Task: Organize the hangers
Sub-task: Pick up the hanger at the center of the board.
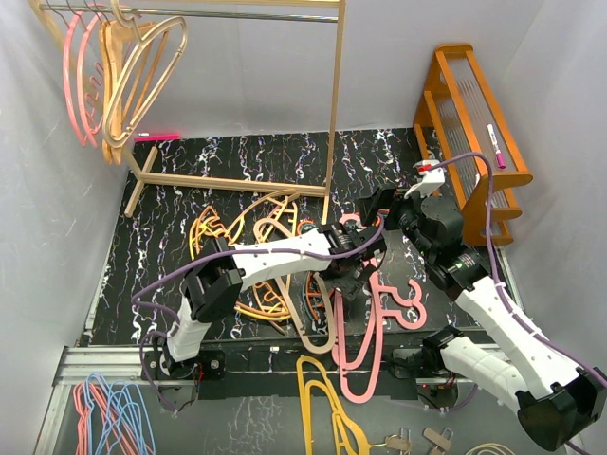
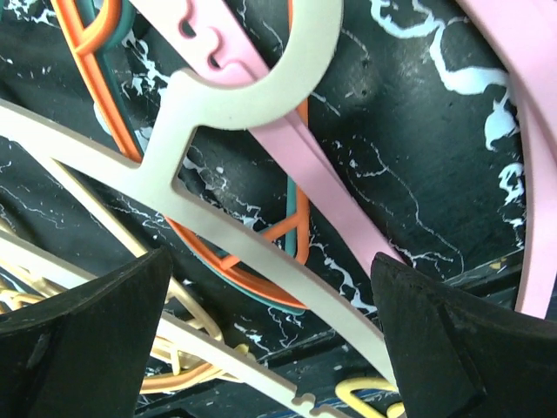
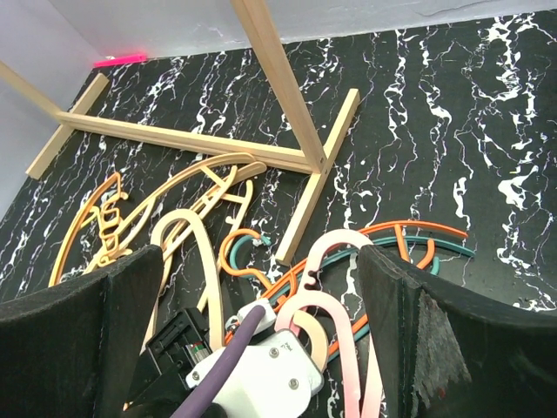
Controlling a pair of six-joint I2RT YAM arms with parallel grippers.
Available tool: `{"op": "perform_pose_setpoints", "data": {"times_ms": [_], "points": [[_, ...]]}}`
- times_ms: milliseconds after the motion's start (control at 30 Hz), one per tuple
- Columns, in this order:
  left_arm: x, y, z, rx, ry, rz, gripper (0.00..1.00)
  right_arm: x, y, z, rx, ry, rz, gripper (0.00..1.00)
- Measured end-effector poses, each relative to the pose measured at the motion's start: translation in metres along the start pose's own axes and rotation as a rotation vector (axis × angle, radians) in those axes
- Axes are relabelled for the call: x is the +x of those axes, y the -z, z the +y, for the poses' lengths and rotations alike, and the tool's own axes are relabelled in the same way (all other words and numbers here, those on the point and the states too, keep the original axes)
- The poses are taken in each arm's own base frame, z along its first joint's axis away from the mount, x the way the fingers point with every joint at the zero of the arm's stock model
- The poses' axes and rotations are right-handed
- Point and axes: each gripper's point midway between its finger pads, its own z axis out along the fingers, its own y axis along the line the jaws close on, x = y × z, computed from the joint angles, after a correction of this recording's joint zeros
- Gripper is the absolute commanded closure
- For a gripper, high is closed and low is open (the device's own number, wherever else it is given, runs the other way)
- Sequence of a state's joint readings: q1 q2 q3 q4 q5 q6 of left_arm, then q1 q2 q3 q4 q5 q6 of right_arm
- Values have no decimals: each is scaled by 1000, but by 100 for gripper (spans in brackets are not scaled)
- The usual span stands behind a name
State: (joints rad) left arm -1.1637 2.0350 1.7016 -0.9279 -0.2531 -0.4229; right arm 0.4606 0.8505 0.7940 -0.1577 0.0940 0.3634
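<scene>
My left gripper lowers and shifts slightly toward the yellow-orange hangers next, to the tan hanger's bar [image 1: 323, 292] [image 2: 246, 246] beside its hook, since it still lies below my open fingers.
Loose hangers lie piled on the black mat: yellow-orange ones [image 1: 237, 227], a pale tan one [image 1: 308, 327], pink ones [image 1: 375, 322], and an orange and teal pair [image 3: 418, 239]. Several pink and tan hangers [image 1: 114, 76] hang on the rack rail. My left gripper [image 1: 343, 284] is low over the pile and open. In the left wrist view the gripper [image 2: 270, 348] straddles the tan hanger [image 2: 218, 96], with a pink hanger [image 2: 305, 157] and the orange one [image 2: 296, 235] beneath. My right gripper [image 1: 372, 216] is open and empty just behind, and pink hooks [image 3: 339, 248] show between its fingers [image 3: 452, 340].
The wooden rack's base [image 1: 228, 182] crosses the far mat. An orange wooden shelf [image 1: 474, 123] holding a pink marker [image 1: 495, 145] stands at right. A mustard-yellow hanger [image 1: 327, 403] lies past the mat's front edge. A blue-and-pink bunch [image 1: 114, 412] lies at front left.
</scene>
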Motion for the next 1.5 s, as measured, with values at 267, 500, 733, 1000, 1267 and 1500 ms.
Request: {"op": "perform_pose_setpoints", "data": {"times_ms": [267, 500, 733, 1000, 1267, 1500], "points": [[-7, -5, 6, -47, 71, -40, 16, -9, 7, 1, -9, 23, -32, 1], [23, -14, 26, -88, 93, -23, 29, -11, 11, 1, -16, 42, -43, 1], [20, -18, 33, -74, 128, -28, 38, -7, 9, 0, -14, 44, -40, 1], [40, -34, 28, -40, 104, 12, 59, -5, 9, 1, -21, 46, -33, 1], [50, -32, 27, 15, 92, 41, 100, -5, 12, 2, -30, 47, -38, 1], [41, -21, 32, 44, 75, 39, 100, -3, 13, 1, -30, 48, -35, 1]]}}
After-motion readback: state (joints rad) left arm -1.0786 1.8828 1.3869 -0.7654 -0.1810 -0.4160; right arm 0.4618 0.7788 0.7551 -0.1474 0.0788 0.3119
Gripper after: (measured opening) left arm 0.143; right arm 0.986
